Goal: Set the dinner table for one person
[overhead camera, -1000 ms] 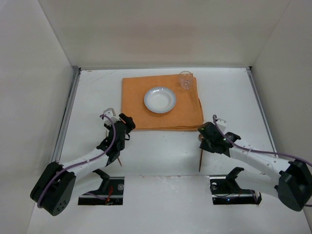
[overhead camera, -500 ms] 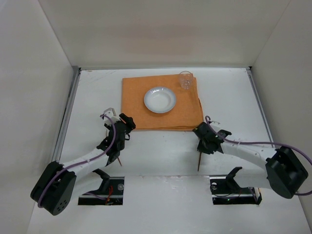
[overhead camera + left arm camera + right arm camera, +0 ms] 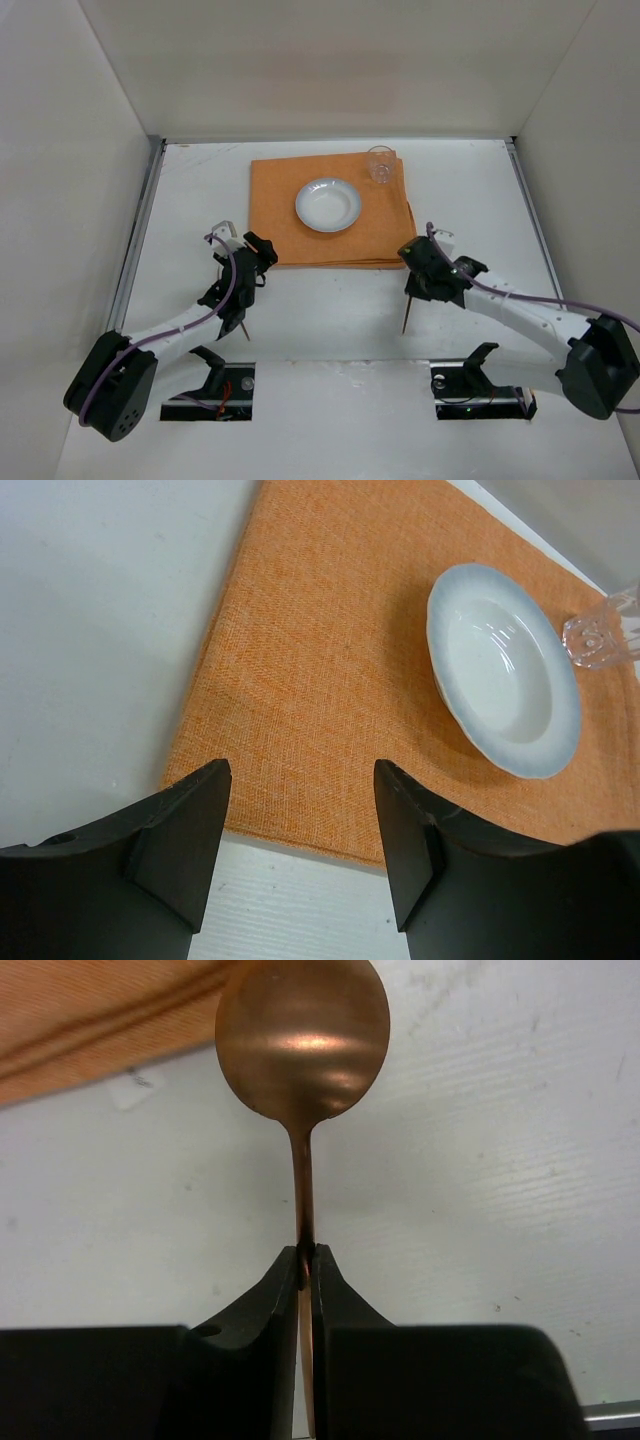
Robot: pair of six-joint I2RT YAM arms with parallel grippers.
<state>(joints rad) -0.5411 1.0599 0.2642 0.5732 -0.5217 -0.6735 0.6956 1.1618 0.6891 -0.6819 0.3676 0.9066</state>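
Note:
The right gripper will next move outward, lower and let go of the copper spoon on the part of the mat by the plate, short of the glass (image 3: pixel 379 165), because that part of the mat is still bare.
The white dinner table (image 3: pixel 330 310) carries an orange mat (image 3: pixel 335 215) with a blue-rimmed white plate (image 3: pixel 328 204) and a clear glass (image 3: pixel 379 165) on it. My right gripper (image 3: pixel 418 262) is shut on the thin handle of a copper spoon (image 3: pixel 302 1035), just off the mat's near right corner. The spoon bowl points toward the mat edge (image 3: pixel 80 1020), and the handle (image 3: pixel 407 315) trails toward me. My left gripper (image 3: pixel 300 770) is open and empty, just short of the mat's near left corner (image 3: pixel 330 660). The plate (image 3: pixel 505 670) lies ahead and to its right.
A thin dark utensil (image 3: pixel 243 326) shows under the left arm on the table. Metal rails (image 3: pixel 138 230) run along the side edges, with white walls beyond. Both arm bases (image 3: pixel 465 385) sit at the near edge.
My right gripper has shifted a little left and toward the mat with the spoon. The left arm has not moved.

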